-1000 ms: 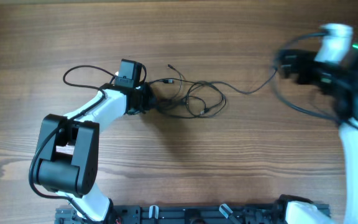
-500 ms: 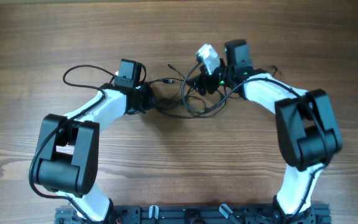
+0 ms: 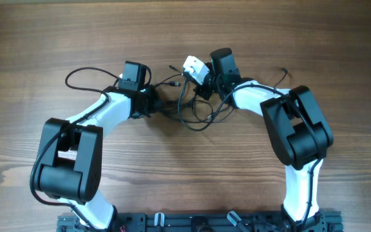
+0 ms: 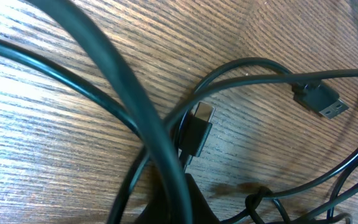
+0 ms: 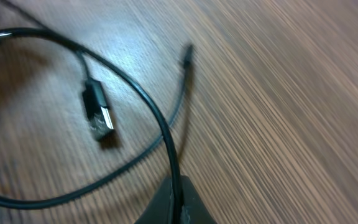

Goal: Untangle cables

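Observation:
My right gripper needs to go up and to the right in the overhead view, over the bare wood, and let go of the cable outside the crowded tangle.
The cables (image 3: 192,109) lie as a tangle of thin black cords at the middle of the wooden table. A loose end (image 3: 282,72) reaches right. My left gripper (image 3: 154,105) sits at the tangle's left side, shut on a cable (image 4: 166,155), with a small plug (image 4: 196,132) just beyond it and a USB plug (image 4: 321,101) farther off. My right gripper (image 3: 205,89) is at the tangle's upper right, shut on a cable (image 5: 166,143) that runs between its tips (image 5: 176,202). A USB plug (image 5: 98,116) and a thin cord end (image 5: 187,53) lie ahead of it.
The arms' black base rail (image 3: 205,222) runs along the table's near edge. Bare wood (image 3: 185,167) surrounds the tangle on all sides.
My right arm swung in from the far right to the tangle and its jaws shut on a cable. The loops on that side stayed about where they were. The left arm has not moved.

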